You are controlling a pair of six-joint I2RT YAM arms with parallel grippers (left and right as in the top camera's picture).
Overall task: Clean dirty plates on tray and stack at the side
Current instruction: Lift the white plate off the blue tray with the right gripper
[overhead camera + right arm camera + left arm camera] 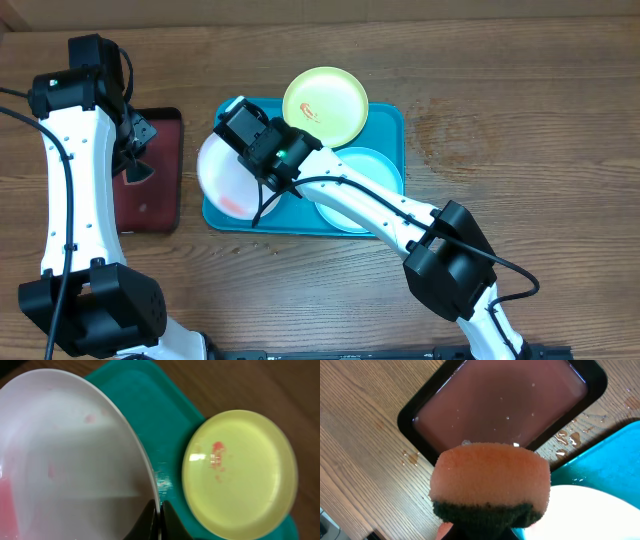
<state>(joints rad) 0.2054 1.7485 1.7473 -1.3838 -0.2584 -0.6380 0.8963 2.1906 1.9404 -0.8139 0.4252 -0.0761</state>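
Observation:
I will next move my right gripper to the right in the overhead view, lower the white plate onto the open tabletop past the yellow-green plate and let go of it.
The turquoise tray carries the dirty plates. The yellow-green plate lies at its far edge with a red smear in it, and the pale mint plate sits at the near right, partly under my right arm. The white plate is tilted over the tray's left end, with pink smears on it. My right gripper is shut on the white plate's rim. My left gripper is shut on an orange sponge with a dark scouring side, and the sponge hides its fingers.
A dark red tray with a black rim lies left of the turquoise tray, under my left gripper, with water in it. Water drops spot the wooden table between the two trays.

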